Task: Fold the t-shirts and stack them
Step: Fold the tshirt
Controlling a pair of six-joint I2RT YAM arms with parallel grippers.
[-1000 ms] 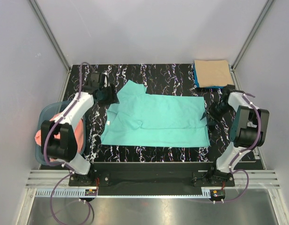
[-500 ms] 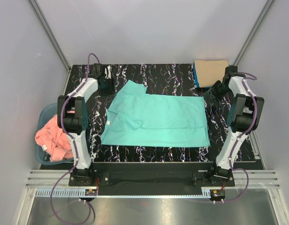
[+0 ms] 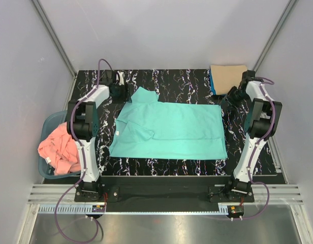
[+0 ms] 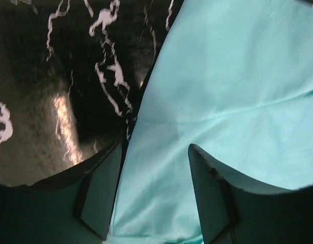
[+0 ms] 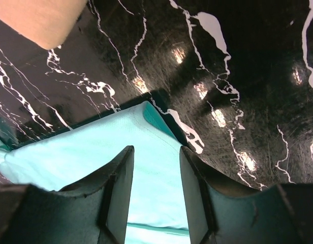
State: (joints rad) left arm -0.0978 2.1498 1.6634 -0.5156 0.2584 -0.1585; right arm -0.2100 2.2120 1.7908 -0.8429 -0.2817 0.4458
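Observation:
My left gripper should move outward next, past the seam and onto the sleeve's outer edge [image 3: 133, 96] [image 4: 157, 71], because its open fingers are around the shirt's side, short of that seam.
A turquoise-green t-shirt [image 3: 169, 129] lies spread flat on the black marbled table. My left gripper [image 3: 121, 91] is at its far-left sleeve. In the left wrist view the gripper [image 4: 155, 178] is open, with the shirt's edge [image 4: 238, 76] lying between the fingers. My right gripper [image 3: 232, 96] is at the shirt's far-right corner. In the right wrist view it [image 5: 155, 173] is open astride that corner [image 5: 85, 152]. A folded tan-beige shirt [image 3: 228, 78] lies on a blue one [image 3: 212, 85] at the back right. A salmon pink shirt [image 3: 57, 150] sits in the basket.
The blue-grey plastic basket [image 3: 47, 124] stands off the table's left edge. Grey walls and metal posts enclose the table on three sides. The tan shirt's edge [image 5: 39, 18] shows close to the right gripper.
Both arms have swung from the shirt's sides out to its far corners. The left arm now covers only the basket's right side. The shirt has not moved.

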